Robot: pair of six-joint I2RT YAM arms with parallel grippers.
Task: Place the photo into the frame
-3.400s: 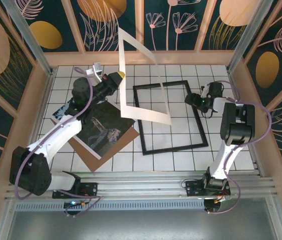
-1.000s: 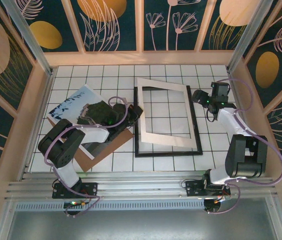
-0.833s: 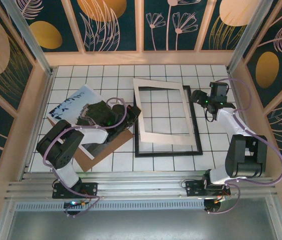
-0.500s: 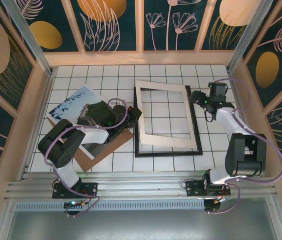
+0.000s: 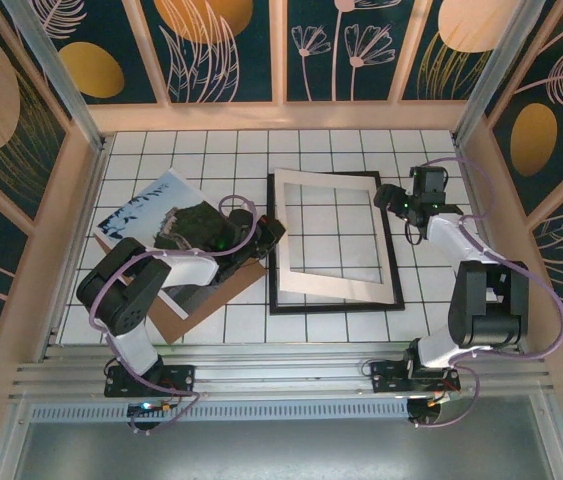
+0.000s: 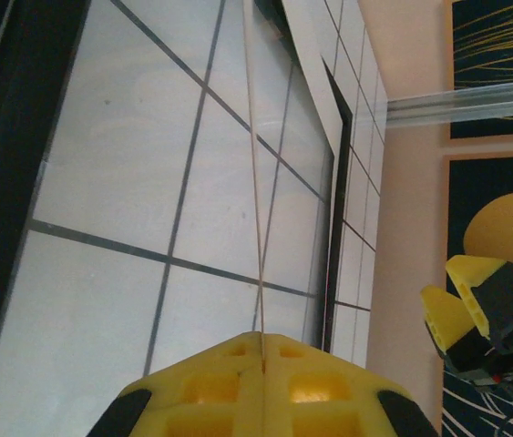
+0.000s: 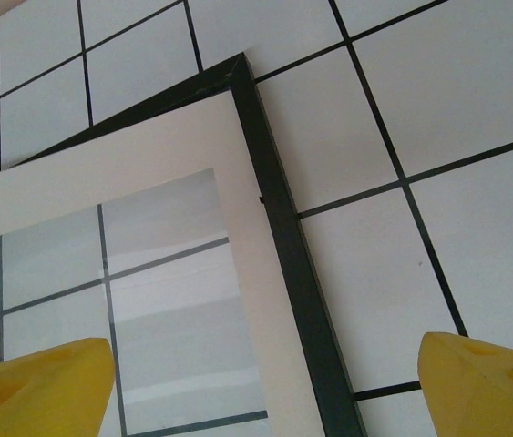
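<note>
The frame's inside along its photo-side rim (image 5: 279, 266) (image 6: 115, 282) is below my left gripper. My left gripper needs to tip its fingers down next and let go of the mat's edge, which hangs within that rim.
The photo (image 5: 141, 212), pale sky over dark hills, lies at the left on a brown board, partly under my left arm. The black-rimmed frame (image 5: 331, 309) lies flat at mid-table. A white cut-out mat (image 5: 333, 289) is held tilted over it. My left gripper (image 5: 273, 232) is shut on the mat's left edge, which shows as a thin line (image 6: 258, 255) between the yellow fingers of that gripper (image 6: 262, 339). My right gripper (image 5: 386, 197) hangs open above the frame's far right corner, and its wrist view shows the rim (image 7: 285, 246) and the mat (image 7: 101, 173) below the gripper (image 7: 265, 373).
The brown backing board (image 5: 191, 312) sticks out under the photo toward the near edge. Wooden walls (image 5: 281, 116) close in the white tiled table on three sides. In the left wrist view the right gripper's yellow fingertips (image 6: 461, 300) show beyond the frame (image 6: 19, 173).
The mat, first held high in the air, has come down onto the frame and swung squarer with the rim. My right gripper has moved slightly left toward the frame's corner.
</note>
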